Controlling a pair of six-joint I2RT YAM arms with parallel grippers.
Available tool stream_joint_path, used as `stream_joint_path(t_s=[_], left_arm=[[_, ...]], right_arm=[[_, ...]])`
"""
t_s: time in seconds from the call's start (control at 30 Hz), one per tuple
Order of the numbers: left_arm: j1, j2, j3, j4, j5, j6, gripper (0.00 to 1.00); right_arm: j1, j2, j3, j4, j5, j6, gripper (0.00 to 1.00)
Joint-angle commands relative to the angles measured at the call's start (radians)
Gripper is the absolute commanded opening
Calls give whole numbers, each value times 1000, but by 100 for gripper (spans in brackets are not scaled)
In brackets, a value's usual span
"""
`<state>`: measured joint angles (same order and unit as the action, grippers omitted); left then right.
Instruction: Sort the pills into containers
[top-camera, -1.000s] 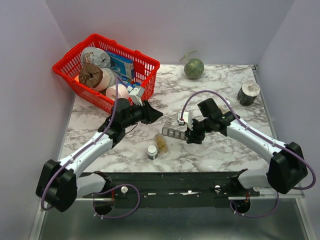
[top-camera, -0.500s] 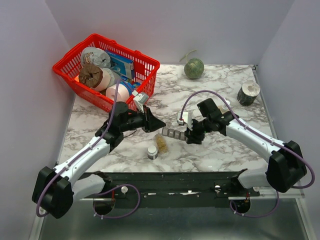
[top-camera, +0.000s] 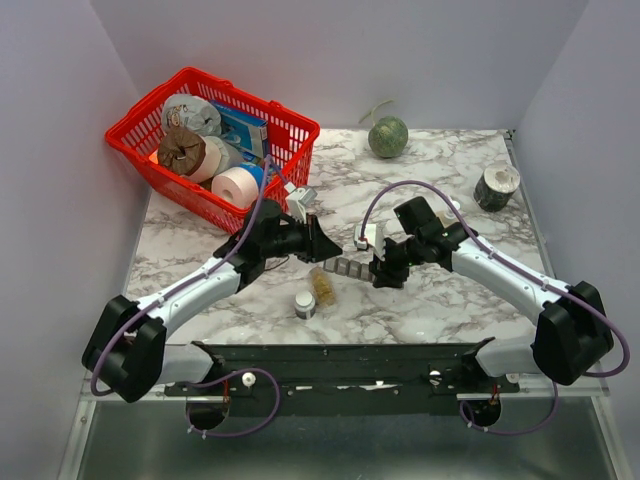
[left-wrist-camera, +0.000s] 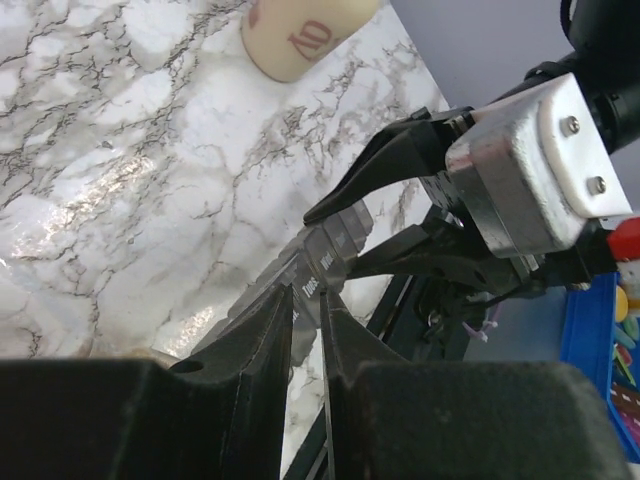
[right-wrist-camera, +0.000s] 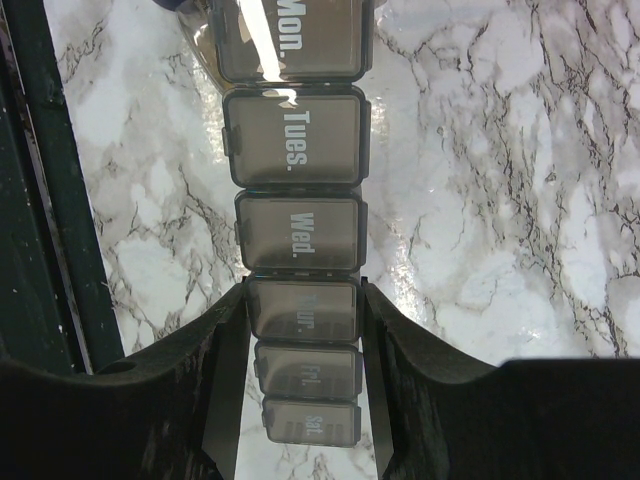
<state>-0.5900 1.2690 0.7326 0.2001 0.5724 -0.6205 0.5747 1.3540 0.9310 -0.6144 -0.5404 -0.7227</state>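
I should next move my right gripper to the right in the top view and down to release the strip (top-camera: 350, 266) on bare marble, because one end sticks out over the vial.
The containers, a dark-grey strip (top-camera: 350, 266) of day-labelled lidded compartments, are held up above mid-table. My right gripper (top-camera: 385, 268) is shut across the strip; in the right wrist view (right-wrist-camera: 303, 300) its jaws clamp the "Thur." compartment of the strip (right-wrist-camera: 295, 145). My left gripper (top-camera: 330, 248) reaches the strip's left end. In the left wrist view (left-wrist-camera: 308, 295) its jaws are closed to a thin slit, tips at the "Tues." compartment of the strip (left-wrist-camera: 335, 240). The clear vial of tan-yellow pills (top-camera: 322, 287) lies on the marble just in front of the strip, untouched.
A small white-capped bottle (top-camera: 305, 304) stands beside the vial. A red wire basket (top-camera: 140, 110) of goods sits at the back left. A green round fruit (top-camera: 388, 136) is at the back, a grey cylinder (top-camera: 497, 186) at the right. A dark rail (top-camera: 330, 365) runs along the near edge.
My left arm has swung right and forward, from beside the basket to the strip's left end. The right arm, the strip and the vial have not moved.
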Motion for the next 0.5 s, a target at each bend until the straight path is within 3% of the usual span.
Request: stream_joint_path(t_s=[0.0, 0.47], left_arm=[[-1, 27, 27, 35, -72, -13, 25], [-2, 99, 31, 7, -134, -36, 25]], right_arm=[[5, -4, -14, 21, -21, -3, 33], [5, -13, -24, 39, 2, -12, 32]])
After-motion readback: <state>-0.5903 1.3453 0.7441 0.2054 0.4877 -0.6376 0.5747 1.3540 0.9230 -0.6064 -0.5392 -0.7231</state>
